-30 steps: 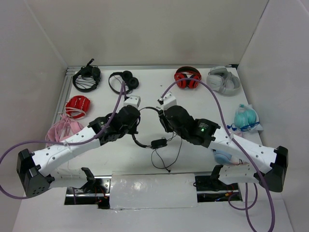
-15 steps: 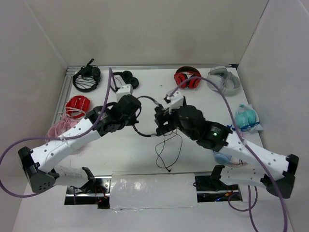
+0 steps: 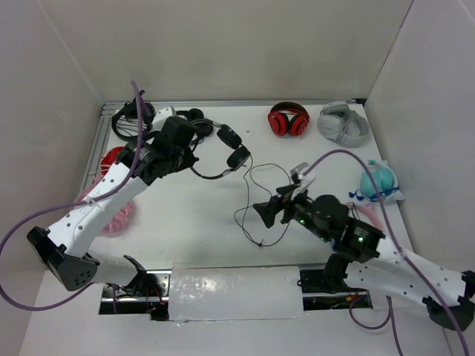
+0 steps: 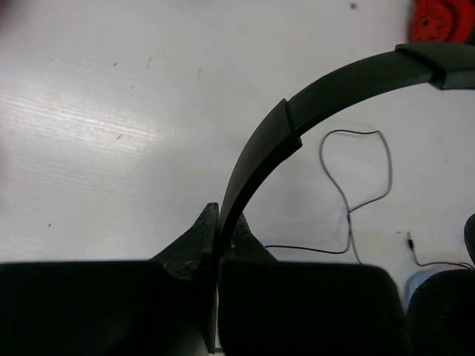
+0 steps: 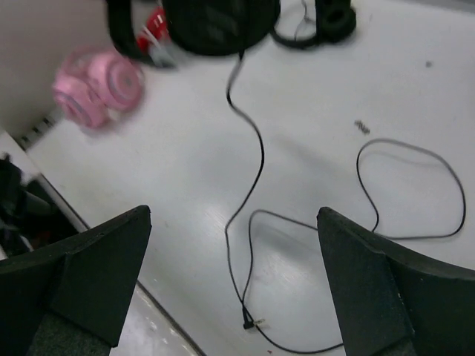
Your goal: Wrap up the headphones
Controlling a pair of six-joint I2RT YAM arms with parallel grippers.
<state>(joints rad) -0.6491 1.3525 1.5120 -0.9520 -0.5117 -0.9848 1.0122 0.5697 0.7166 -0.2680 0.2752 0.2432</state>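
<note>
The cable trails unwrapped in loose loops, so I will next bring my right gripper down toward the left in the top view onto the cable (image 3: 245,200) near its plug.
My left gripper (image 3: 191,152) is shut on the thin black headband (image 4: 326,89) of the headphones (image 3: 238,157), held above the table at the far left. Both round ear cups hang to its right. In the left wrist view the band runs up from between my fingertips (image 4: 219,222). The long black cable (image 3: 245,200) trails down onto the table in loose loops, with its plug (image 5: 249,320) near the front edge. My right gripper (image 3: 273,208) stands open over the cable, holding nothing. In the right wrist view the cable (image 5: 256,163) lies below my spread gripper (image 5: 234,215).
Red headphones (image 3: 288,120) and a grey-white pair (image 3: 343,122) lie at the back. Teal ones (image 3: 378,179) sit at the right edge. A black headset (image 3: 130,122), another black pair (image 3: 197,117), a red item (image 3: 115,159) and pink headphones (image 3: 111,208) crowd the left side.
My left gripper has carried the headphones up and toward the far left. My right gripper has opened, let go of the headphones and drawn back toward the near right.
</note>
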